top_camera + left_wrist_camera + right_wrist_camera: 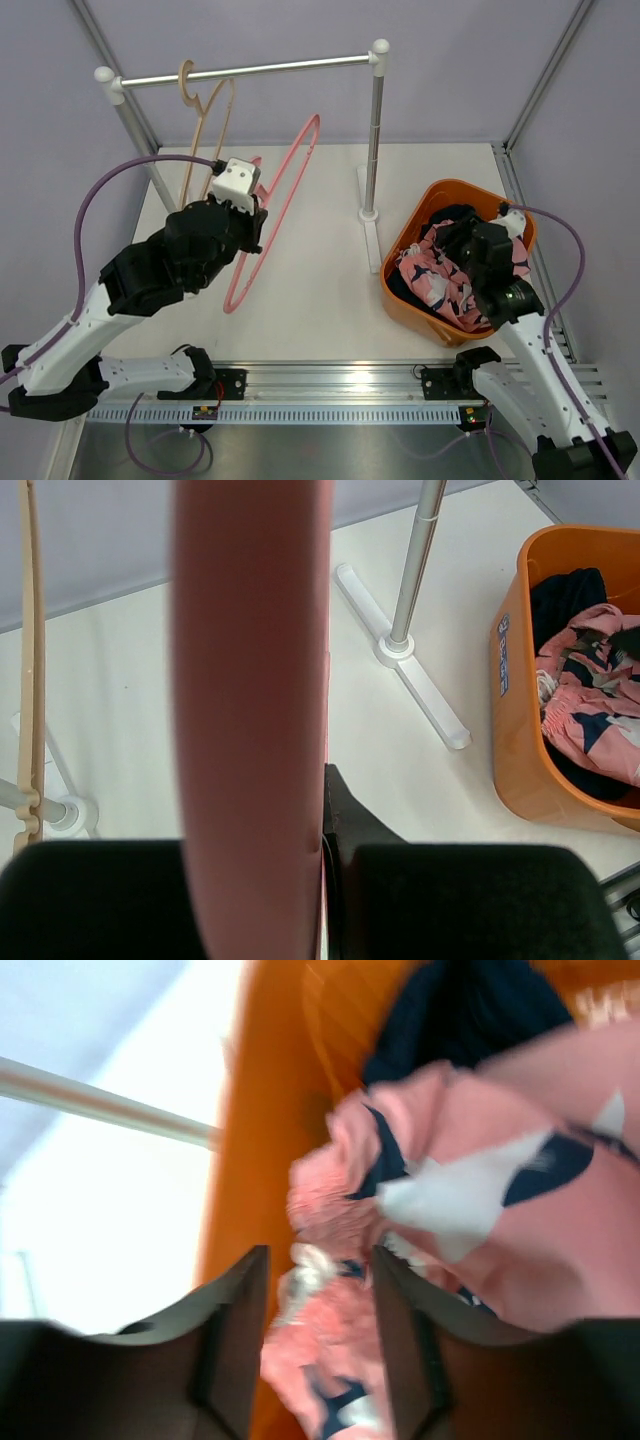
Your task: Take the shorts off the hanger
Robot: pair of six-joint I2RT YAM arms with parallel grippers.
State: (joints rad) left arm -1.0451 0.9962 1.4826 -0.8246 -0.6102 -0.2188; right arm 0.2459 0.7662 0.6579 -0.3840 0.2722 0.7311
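The shorts are in the basket, and next my left gripper will move outward to the bar (pixel 264 69) and bring the bare pink hanger's hook over the bar.
The pink, navy and white patterned shorts (pixel 440 275) lie bunched in the orange basket (pixel 430 195), off any hanger. My left gripper (pixel 255 225) is shut on the bare pink hanger (pixel 290 190) and holds it tilted above the table, off the rail. In the left wrist view the hanger (pixel 250 680) fills the middle, pinched at the left gripper (pixel 300 850). My right gripper (pixel 465 240) hovers over the basket. In the right wrist view the right gripper (pixel 320 1260) is open just above the shorts (pixel 470 1180), with nothing between the jaws.
A clothes rack with a metal rail (pixel 250 72) and upright post (pixel 377 130) stands at the back. A beige hanger (pixel 205 110) hangs on the rail at the left. The rack's white foot (pixel 420 690) lies between the hanger and the basket (pixel 515 710).
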